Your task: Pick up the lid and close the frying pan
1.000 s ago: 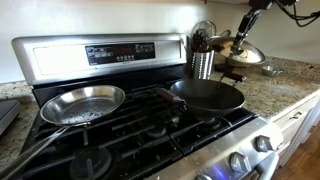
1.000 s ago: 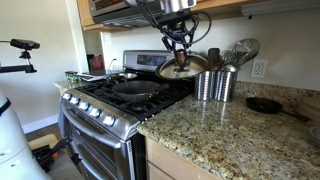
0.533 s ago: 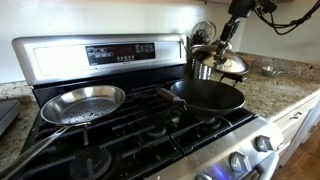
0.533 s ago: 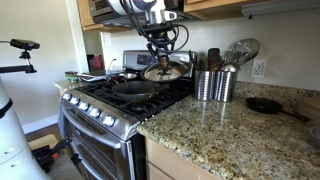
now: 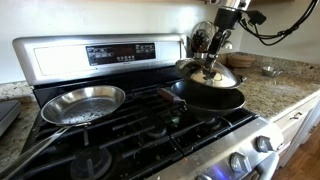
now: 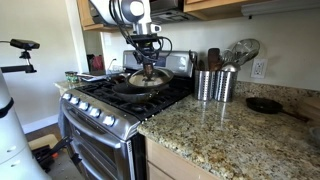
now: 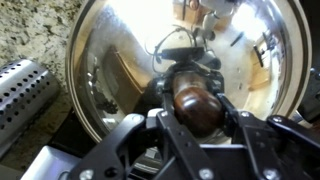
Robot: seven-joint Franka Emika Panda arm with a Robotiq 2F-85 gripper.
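The metal lid still hangs above, so my gripper should lower it onto the rim of the black frying pan [image 5: 208, 96] and release the knob.
My gripper [image 5: 213, 62] is shut on the dark knob [image 7: 196, 105] of the round metal lid [image 5: 210, 75] with a shiny rim. I hold the lid tilted, a little above the black frying pan [image 5: 208, 96], which sits on the stove. In exterior view 2 the lid [image 6: 148, 78] hangs just over the pan [image 6: 133, 88] under the gripper [image 6: 148, 66]. In the wrist view the lid [image 7: 110, 60] fills most of the frame and hides the pan below.
A shiny silver steel pan [image 5: 83, 102] sits on another burner. Two perforated metal utensil holders [image 6: 215, 84] stand on the granite counter [image 6: 220, 130] beside the stove, one also in the wrist view [image 7: 25, 85]. A small dark pan [image 6: 265, 104] lies on the counter.
The gripper has carried the lid from over the counter by the utensil holders across to above the black frying pan, and lower.
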